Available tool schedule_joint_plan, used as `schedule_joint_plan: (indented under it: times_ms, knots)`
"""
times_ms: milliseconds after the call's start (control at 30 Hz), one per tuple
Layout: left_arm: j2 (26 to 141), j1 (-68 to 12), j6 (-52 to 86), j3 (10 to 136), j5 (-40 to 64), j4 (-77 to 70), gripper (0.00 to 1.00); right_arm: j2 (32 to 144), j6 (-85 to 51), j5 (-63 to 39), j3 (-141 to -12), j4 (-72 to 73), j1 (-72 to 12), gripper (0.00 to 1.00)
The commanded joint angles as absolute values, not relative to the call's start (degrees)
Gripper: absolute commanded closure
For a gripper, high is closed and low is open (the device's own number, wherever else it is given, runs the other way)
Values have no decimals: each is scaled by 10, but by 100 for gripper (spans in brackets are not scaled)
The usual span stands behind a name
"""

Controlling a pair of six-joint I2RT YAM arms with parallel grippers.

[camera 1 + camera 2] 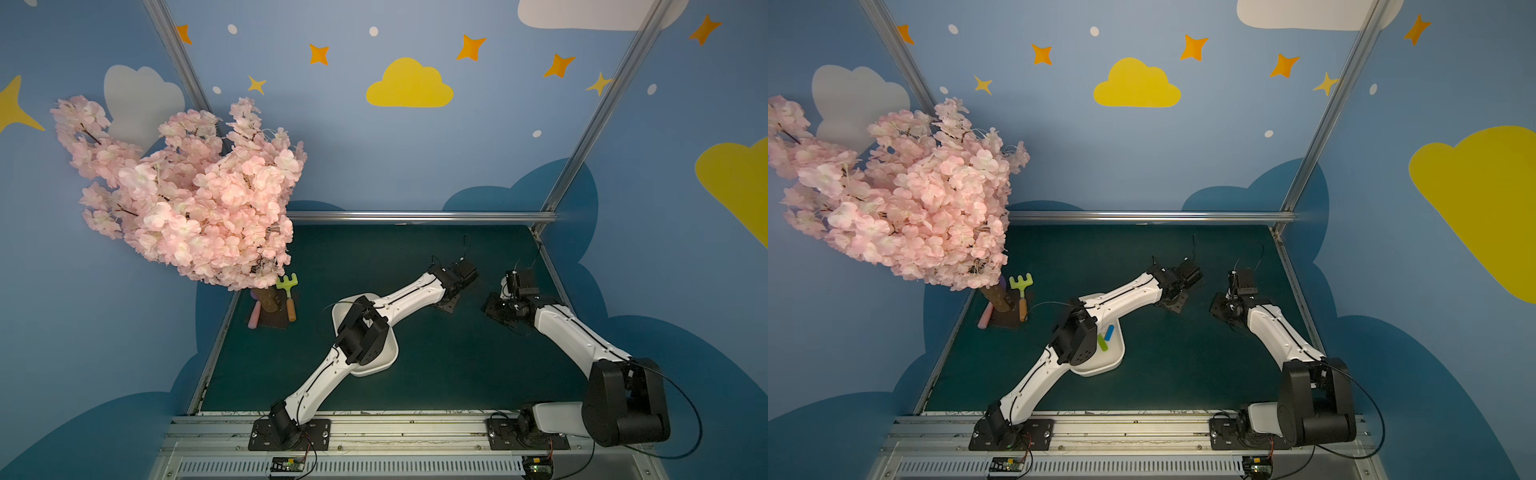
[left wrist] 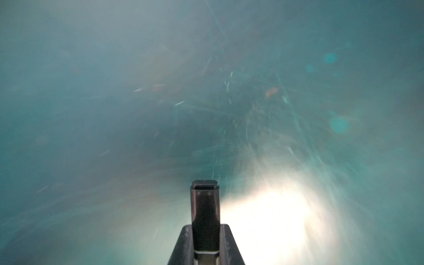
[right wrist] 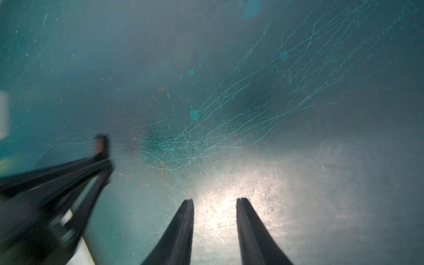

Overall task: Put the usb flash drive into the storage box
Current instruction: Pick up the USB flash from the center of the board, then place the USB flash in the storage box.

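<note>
My left gripper next carries the drive toward the blossom tree, across bare mat and over the storage box's far end point(image 1: 346, 308), and releases it.
A black usb flash drive point(image 2: 205, 215) sticks out from between the pads of my left gripper point(image 2: 205, 227), which is shut on it over the green mat. In both top views that gripper point(image 1: 446, 305) point(image 1: 1170, 305) hangs to the right of and behind the storage box point(image 1: 390, 359) point(image 1: 1121, 351), a white shallow tub partly hidden under the left arm. A blue stick point(image 1: 1109, 332) and a green stick point(image 1: 1102, 343) lie inside the tub. My right gripper point(image 3: 214, 200) point(image 1: 496, 309) stands open over bare mat, just right of the left one. The right wrist view also shows the held drive point(image 3: 101, 143).
A pink blossom tree point(image 1: 183, 191) on a brown base stands at the back left corner, with a green toy rake point(image 1: 287, 291) and a pink stick point(image 1: 254, 318) beside it. Aluminium rails point(image 1: 415, 217) frame the mat at the back and sides.
</note>
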State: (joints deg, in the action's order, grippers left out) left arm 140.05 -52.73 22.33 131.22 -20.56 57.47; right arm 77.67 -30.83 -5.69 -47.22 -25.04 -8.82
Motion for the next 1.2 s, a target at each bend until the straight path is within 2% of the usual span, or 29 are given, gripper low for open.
schedule_joint_plan:
  times_ms: [0,167,400,600,767,1167]
  knots:
    - [1284,-538,232,1242,-212,547,94,785,-306,-70,-490,-247,-88,63]
    - [1089,-543,259,989,-234,447,89,784,-307,-72,-490,-247,-88,64]
    - [913,-519,306,784,-289,459,88,788,-309,-74,-488,-242,-87,64]
    - [807,-454,324,636,-271,417,86,796,-311,-72,-487,-237,-87,64]
    - [802,-390,319,583,-221,379,86,813,-311,-74,-489,-236,-87,64]
    - [953,-340,333,633,-132,347,86,828,-306,-74,-494,-239,-86,64]
